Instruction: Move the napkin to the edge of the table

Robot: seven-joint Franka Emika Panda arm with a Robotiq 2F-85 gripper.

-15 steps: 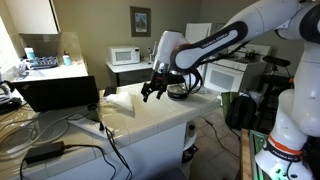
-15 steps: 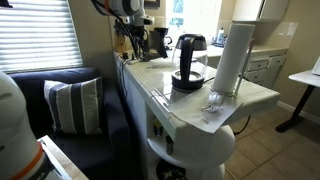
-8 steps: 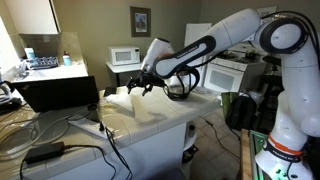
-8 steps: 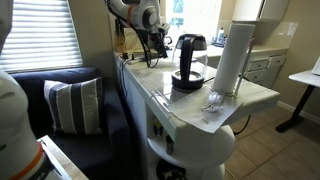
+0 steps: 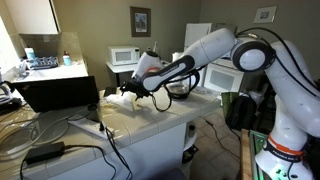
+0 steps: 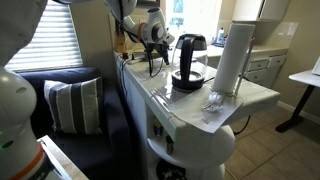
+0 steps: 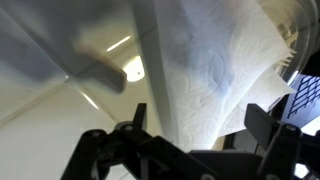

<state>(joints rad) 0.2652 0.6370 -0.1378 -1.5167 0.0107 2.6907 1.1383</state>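
Next, my gripper will lower and close on the part of the napkin between its fingers, because the open fingers already straddle the white napkin below them.
The napkin [image 5: 118, 101] is a white textured sheet lying flat on the white table [image 5: 160, 118], near its far corner. In the wrist view the napkin [image 7: 215, 65] fills the upper right, directly below the jaws. My gripper [image 5: 131, 91] hangs low over the napkin with its two black fingers spread apart, one on each side of the sheet in the wrist view [image 7: 200, 125]. The jaws are open and hold nothing. In an exterior view the gripper [image 6: 166, 58] is at the far end of the table; the napkin is not clear there.
A glass electric kettle [image 6: 187, 62] and a tall paper towel roll [image 6: 231, 55] stand mid-table. A crumpled clear item [image 6: 213, 101] lies near the close end. A glass pot [image 5: 181, 89] sits behind the arm. A black box [image 5: 55, 92] and cables lie on the table.
The arm has swung along the table toward the napkin and lowered. The gripper now sits just over the sheet. The napkin has not moved.
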